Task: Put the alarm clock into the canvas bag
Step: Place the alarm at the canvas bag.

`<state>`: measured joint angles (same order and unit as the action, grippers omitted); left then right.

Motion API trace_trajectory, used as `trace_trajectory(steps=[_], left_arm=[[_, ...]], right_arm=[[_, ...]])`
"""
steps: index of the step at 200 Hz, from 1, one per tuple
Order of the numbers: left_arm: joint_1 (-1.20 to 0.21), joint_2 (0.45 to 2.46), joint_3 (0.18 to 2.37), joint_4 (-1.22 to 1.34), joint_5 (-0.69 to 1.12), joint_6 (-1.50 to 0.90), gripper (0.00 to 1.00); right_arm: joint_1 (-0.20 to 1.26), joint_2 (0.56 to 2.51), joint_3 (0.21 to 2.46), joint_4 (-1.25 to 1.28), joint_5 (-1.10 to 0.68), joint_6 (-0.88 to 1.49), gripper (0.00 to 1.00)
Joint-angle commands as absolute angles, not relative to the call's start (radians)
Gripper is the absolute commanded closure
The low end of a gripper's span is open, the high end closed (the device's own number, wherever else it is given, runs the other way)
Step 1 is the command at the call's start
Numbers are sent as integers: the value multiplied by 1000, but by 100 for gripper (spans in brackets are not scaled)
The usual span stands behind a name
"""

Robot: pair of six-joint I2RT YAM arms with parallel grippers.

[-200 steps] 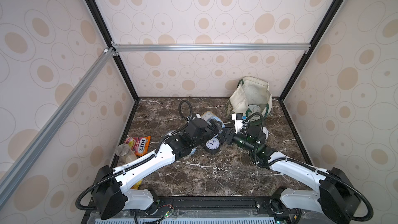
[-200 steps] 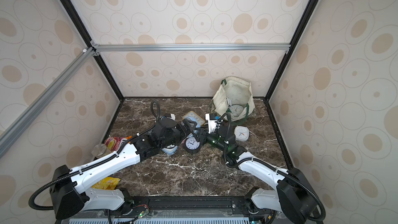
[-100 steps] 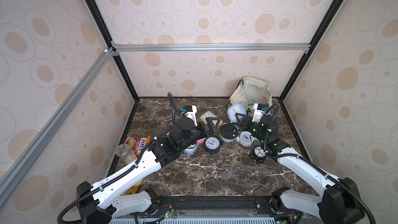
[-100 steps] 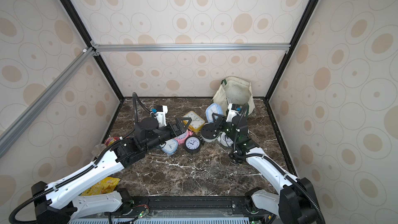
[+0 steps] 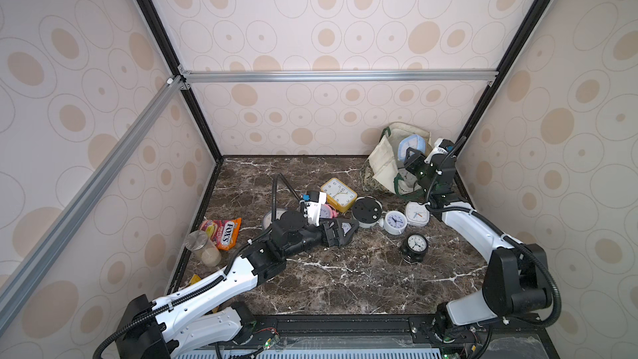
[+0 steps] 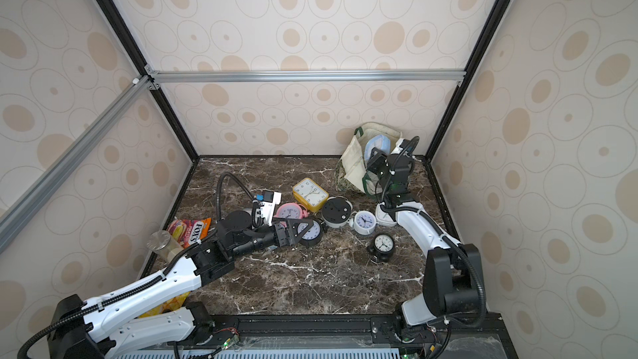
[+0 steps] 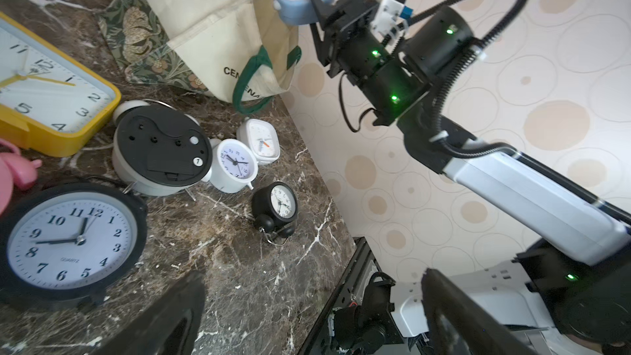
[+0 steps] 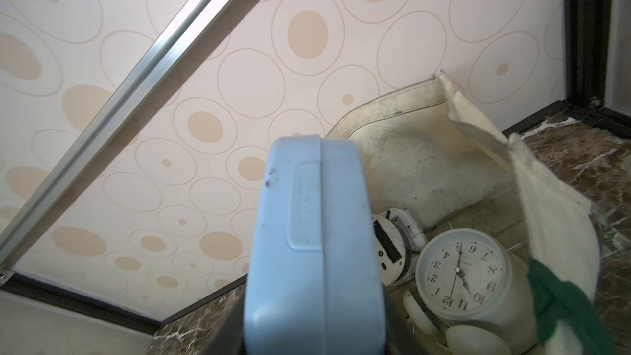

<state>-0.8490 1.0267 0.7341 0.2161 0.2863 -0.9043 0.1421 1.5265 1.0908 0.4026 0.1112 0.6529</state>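
Observation:
The light blue alarm clock still hangs above the bag's rim, so my right gripper will next move down into the bag's opening and let the alarm clock go inside.
The off-white canvas bag with green handles stands open at the back right corner. My right gripper is shut on a light blue alarm clock and holds it over the bag's mouth, above the rim. In the right wrist view the blue clock fills the middle, with the bag's inside behind it and a white clock lying in the bag. My left gripper is open and empty, low over the table beside a black round clock.
Several clocks lie mid-table: a yellow square one, a pink one, a white one showing its black back, a small white round one, a white square one, a small black one. A candy packet and jar sit at the left wall.
My right gripper has taken the blue clock from my left gripper above the middle of the table and carried it back right to the bag. My left arm has drawn back, then swung to the black clock.

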Motion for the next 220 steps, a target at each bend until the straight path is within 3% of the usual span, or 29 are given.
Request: trace_trajectory(steps=[1, 91, 117, 136, 150, 220], left_arm=[[-845, 965, 750, 324, 308, -869, 2], [-845, 941, 721, 247, 231, -898, 2], [-847, 938, 732, 168, 180, -900, 2], [-846, 931, 739, 103, 144, -885, 2], [-845, 935, 749, 56, 128, -869, 2], [-877, 1133, 805, -217, 63, -814, 2]], right_arm=[[117, 1605, 1180, 419, 166, 642, 75], [57, 1934, 1412, 436, 32, 718, 66], [54, 1957, 1442, 419, 5, 721, 37], [54, 1930, 1404, 438, -13, 718, 21], [54, 1905, 1372, 458, -33, 713, 15], [60, 1605, 1015, 547, -173, 671, 11]])
